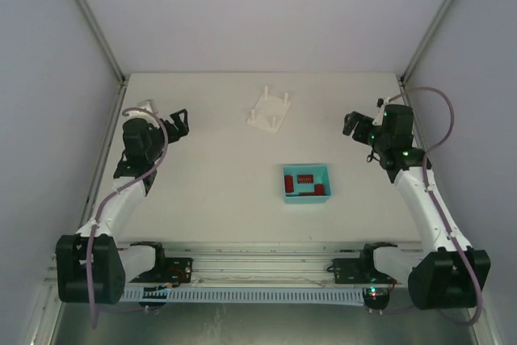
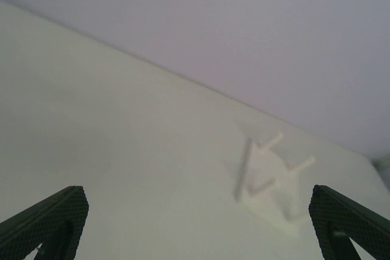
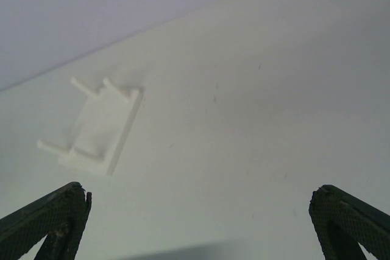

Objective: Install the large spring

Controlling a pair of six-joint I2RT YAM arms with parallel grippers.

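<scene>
My right gripper isn't holding anything, and the bin's farthest red spring is below it. It needs to go down onto the spring, moving back and to the left in the top view.
A white base plate with upright pegs (image 1: 268, 110) stands at the back middle of the table; it also shows in the left wrist view (image 2: 271, 178) and in the right wrist view (image 3: 100, 126). A teal bin (image 1: 306, 182) near the middle holds red springs (image 1: 305, 178); I cannot tell which is the large one. My left gripper (image 1: 179, 123) is open and empty, raised at the left, far from the plate. My right gripper (image 1: 353, 124) is open and empty, raised at the right. In both wrist views only the fingertips (image 2: 46, 223) (image 3: 46, 220) show, wide apart.
White walls enclose the table on the left, back and right. A metal rail (image 1: 266, 268) runs along the near edge between the arm bases.
</scene>
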